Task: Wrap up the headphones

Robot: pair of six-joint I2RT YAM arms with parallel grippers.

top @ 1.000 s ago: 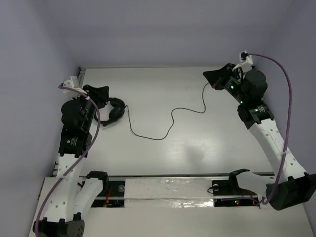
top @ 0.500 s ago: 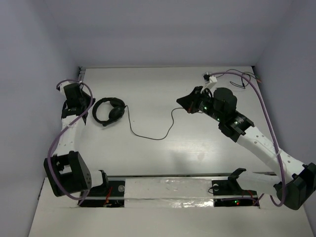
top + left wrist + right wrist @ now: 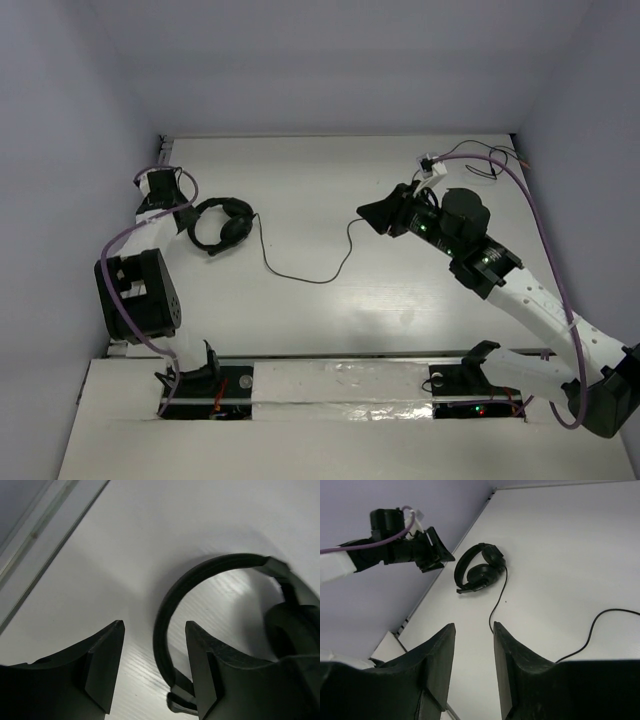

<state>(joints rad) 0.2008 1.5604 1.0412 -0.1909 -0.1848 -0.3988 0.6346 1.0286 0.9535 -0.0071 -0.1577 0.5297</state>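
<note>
Next I need to move my left gripper down onto the headband's curve nearest the bar (image 3: 192, 231) (image 3: 160, 630) with a finger to each side of the curve, because its open fingers still hover above it.
The black headphones (image 3: 222, 224) lie flat at the table's left, earcups together, headband curving toward the left wall. My left gripper (image 3: 190, 217) is right above them. In the left wrist view it (image 3: 154, 623) is open, with the headband (image 3: 161, 630) running below the gap between the fingers, close to the right one. The thin black cable (image 3: 300, 277) snakes right across the table toward my right gripper (image 3: 366, 213), which hovers mid-table. In the right wrist view that gripper (image 3: 473, 625) is open with nothing between its fingers. The headphones (image 3: 480, 572) and cable (image 3: 496, 605) lie ahead. The plug is hidden.
Lilac walls close the table on the left, back and right. A rail (image 3: 163, 150) runs along the left edge. Thick purple robot cables (image 3: 545, 240) loop over both arms. The cable's far end lies loose at the back right. The arm mounts (image 3: 340, 385) line the near edge.
My right arm swung from the back right toward the middle, and its gripper opened. My left arm came down toward the headphones; its gripper opened above the headband. The cable stayed in place, partly covered by my right arm.
</note>
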